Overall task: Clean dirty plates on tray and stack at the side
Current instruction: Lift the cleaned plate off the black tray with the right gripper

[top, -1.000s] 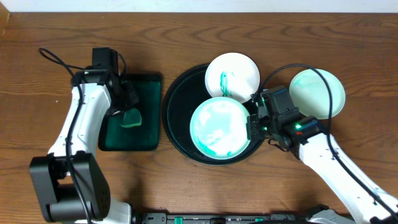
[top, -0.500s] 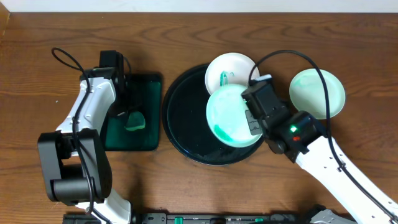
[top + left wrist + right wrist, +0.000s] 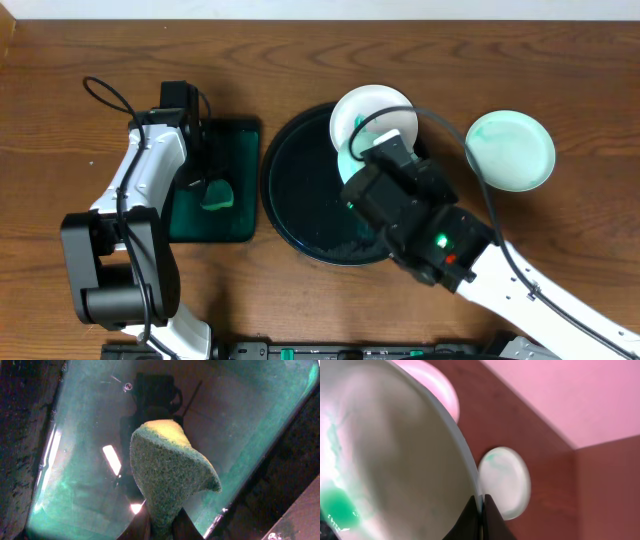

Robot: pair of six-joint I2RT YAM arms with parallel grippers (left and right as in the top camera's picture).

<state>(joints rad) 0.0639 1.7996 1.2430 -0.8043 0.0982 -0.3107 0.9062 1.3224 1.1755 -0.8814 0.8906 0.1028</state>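
The plate in my right gripper goes to the right in the overhead view and down next. It lands on the third plate (image 3: 511, 150) (image 3: 504, 482), lower on that side.
My right gripper (image 3: 372, 158) is raised over the black tray (image 3: 290, 205) and shut on the rim of a dirty plate (image 3: 395, 460), which is tipped steeply on edge. Teal liquid pools at its low side. From overhead only a teal sliver of this plate (image 3: 350, 152) shows. The jaws (image 3: 481, 506) pinch its rim. A second plate (image 3: 372, 112) with a teal smear rests on the tray's far rim. A third teal-tinted plate (image 3: 510, 150) lies on the bare wood to the right and also shows in the right wrist view (image 3: 506, 482). My left gripper (image 3: 159, 522) is shut on a green sponge (image 3: 167, 470).
The sponge (image 3: 216, 193) hangs just above the wet rectangular dark-green tray (image 3: 238, 140), left of the black tray. It fills the left wrist view (image 3: 75, 460). Cables loop over both arms. My right arm (image 3: 440, 240) covers the black tray's right part.
My right gripper lifted the plate off the black tray, tipped it from flat to nearly on edge and carried it up toward the far rim. My left arm shifted slightly, still holding the sponge.
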